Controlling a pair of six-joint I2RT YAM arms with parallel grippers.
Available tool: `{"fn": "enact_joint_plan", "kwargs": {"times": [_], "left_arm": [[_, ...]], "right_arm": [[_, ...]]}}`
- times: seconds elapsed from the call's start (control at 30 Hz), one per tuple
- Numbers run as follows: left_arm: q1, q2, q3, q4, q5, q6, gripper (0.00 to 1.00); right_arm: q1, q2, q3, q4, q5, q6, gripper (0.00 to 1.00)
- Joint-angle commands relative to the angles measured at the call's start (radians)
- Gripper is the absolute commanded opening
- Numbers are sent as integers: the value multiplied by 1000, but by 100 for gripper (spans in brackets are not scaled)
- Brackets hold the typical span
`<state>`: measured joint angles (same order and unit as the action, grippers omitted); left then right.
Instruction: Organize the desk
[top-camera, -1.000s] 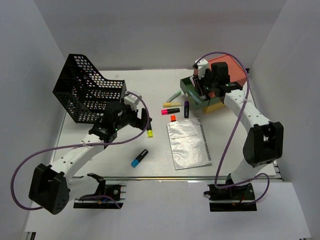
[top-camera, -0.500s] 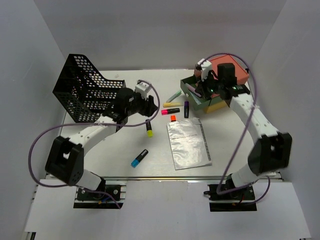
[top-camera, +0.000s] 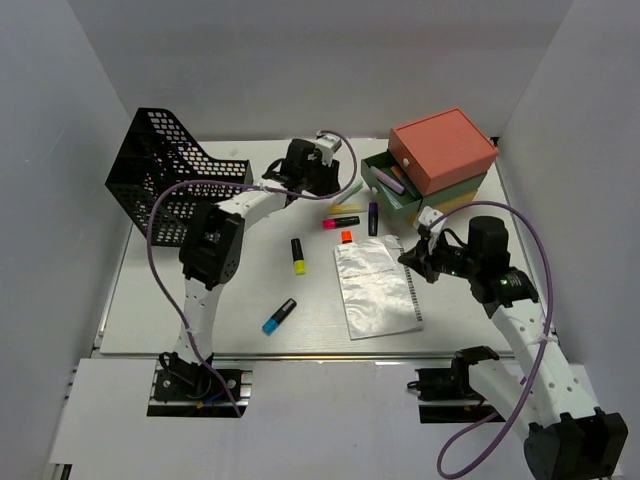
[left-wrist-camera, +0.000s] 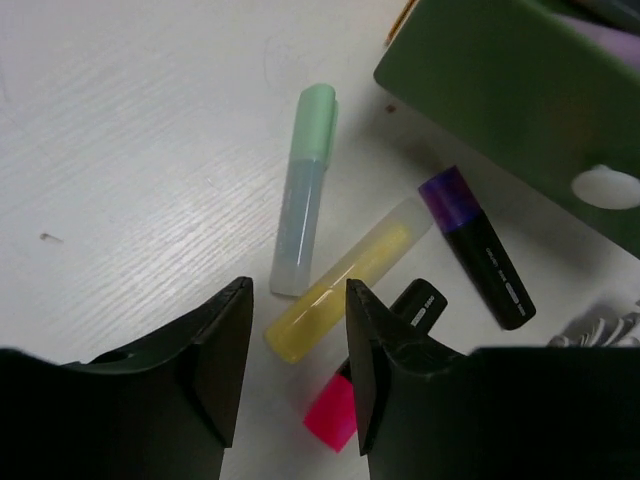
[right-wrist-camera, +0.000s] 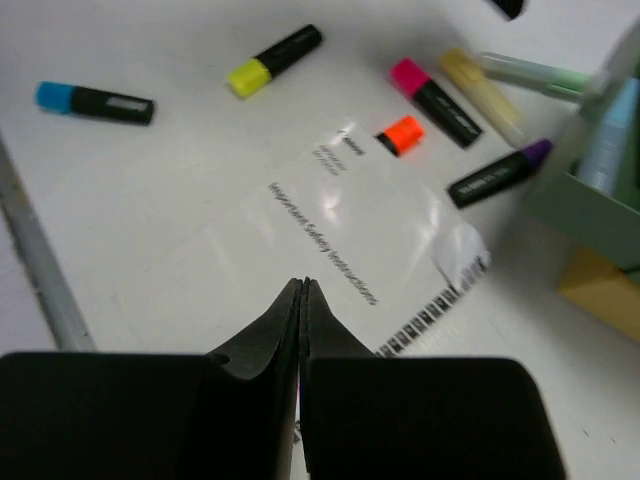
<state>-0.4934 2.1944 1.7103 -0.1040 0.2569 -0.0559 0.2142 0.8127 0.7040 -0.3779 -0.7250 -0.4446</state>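
My left gripper is going to move toward the green drawer next and go down onto the green pen's clear end (left-wrist-camera: 295, 249) beside the yellow pen (left-wrist-camera: 350, 275).
On the white desk (top-camera: 200, 300) lie several markers. My left gripper (top-camera: 322, 190) reaches to the back, its jaws (left-wrist-camera: 298, 310) open and empty above the near end of a pale yellow pen (left-wrist-camera: 350, 275). Around it lie a green pen (left-wrist-camera: 305, 190), a pink highlighter (left-wrist-camera: 335, 410) and a purple highlighter (left-wrist-camera: 475, 245). My right gripper (top-camera: 412, 255) is shut and empty (right-wrist-camera: 303, 285) above a silvery plastic sleeve (top-camera: 377, 288). A yellow-capped highlighter (top-camera: 298, 256), a blue-capped one (top-camera: 279, 316) and an orange cap (top-camera: 347, 236) lie further left.
A black mesh basket (top-camera: 170, 185) stands at the back left. The drawer box with a coral top (top-camera: 442, 148) stands at the back right, its green drawer (top-camera: 390, 185) pulled out with pens inside. A metal rail (top-camera: 330, 355) runs along the front edge.
My left arm swung from the yellow-capped highlighter back to the pens by the drawer, its jaws narrowing. My right arm withdrew from the drawer box to above the sleeve and shut.
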Motion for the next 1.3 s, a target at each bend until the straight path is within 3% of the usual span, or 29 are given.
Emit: {"fn": "enact_joint_plan", "kwargs": {"times": [0.0,0.03,0.13,0.23,0.77,1.27], "left_arm": [[-19,20,86,-28,-1,4,53],[-30,37,106,-34,-5,-5,56],[-51,96,182,-68,-43,-18,60],[-76,120,199,-60,-102,-18,65],[-132,217,288,-103,-352,54,65],[-132,258,273,-85,-400,113,61]], "right_arm": [[-32,-6,0,108,149,24,0],[-39,6,5,103,159,29,0],[-48,48,34,67,144,30,15],[-56,45,38,63,142,29,18],[-79,29,32,68,136,34,19],[-96,28,31,70,128,32,19]]}}
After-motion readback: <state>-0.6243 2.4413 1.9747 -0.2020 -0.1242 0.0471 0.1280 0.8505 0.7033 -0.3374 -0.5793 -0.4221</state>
